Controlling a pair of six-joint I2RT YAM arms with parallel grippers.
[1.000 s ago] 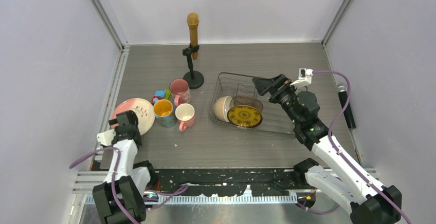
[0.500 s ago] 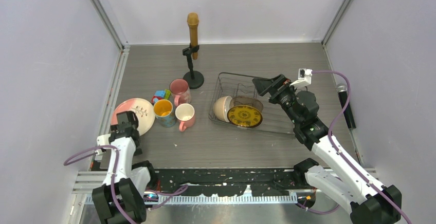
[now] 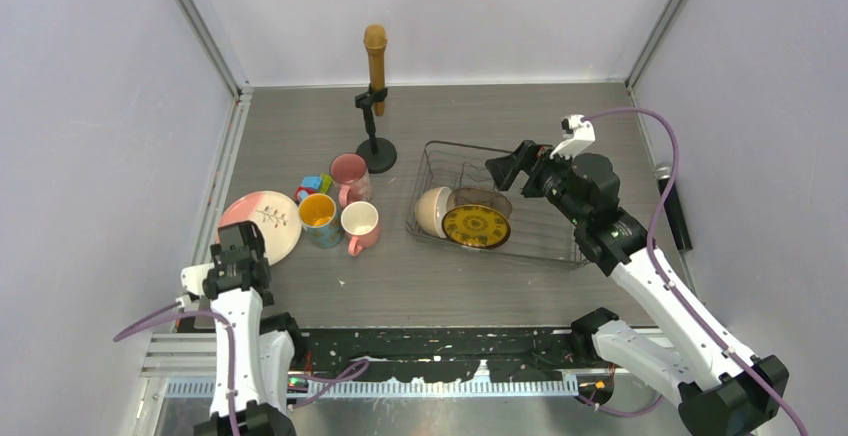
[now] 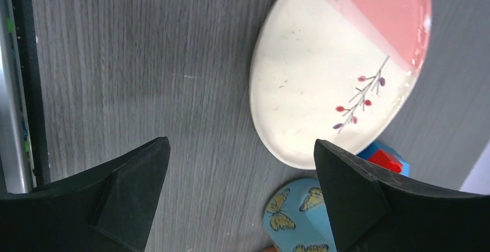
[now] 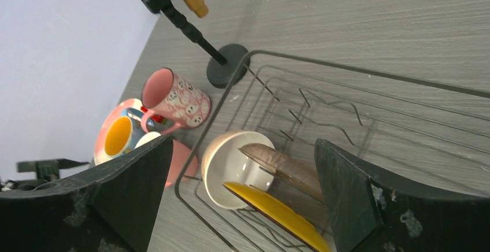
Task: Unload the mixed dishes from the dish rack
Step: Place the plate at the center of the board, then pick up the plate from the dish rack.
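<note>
The yellow plate's edge away from the cream bowl is clear, so the robot's right gripper will move back and down over that edge and close.
The black wire dish rack [image 3: 545, 243] stands right of centre and holds a cream bowl [image 3: 432, 211], a brownish bowl [image 3: 480, 199] and a yellow patterned plate [image 3: 476, 226]. In the right wrist view the cream bowl [image 5: 231, 171], brownish bowl [image 5: 283, 165] and yellow plate [image 5: 277, 214] lean together. My right gripper [image 3: 505, 168] hovers open above the rack's far side. On the table to the left sit two pink mugs [image 3: 349, 173] [image 3: 359, 224], a yellow-inside mug [image 3: 318, 218] and the pink-and-cream plate [image 3: 262, 218]. My left gripper [image 3: 240, 246] stands open just before the plate [image 4: 323, 73].
A microphone stand [image 3: 376, 151] rises behind the mugs, close to the rack's far-left corner. Small toy blocks [image 3: 315, 185] lie between the mugs and the plate. Another microphone [image 3: 672, 201] lies along the right wall. The walls close in on both sides.
My left arm has drawn back from the plate toward the near edge. My right gripper has shifted slightly left and tilted over the rack. The dishes have not moved.
</note>
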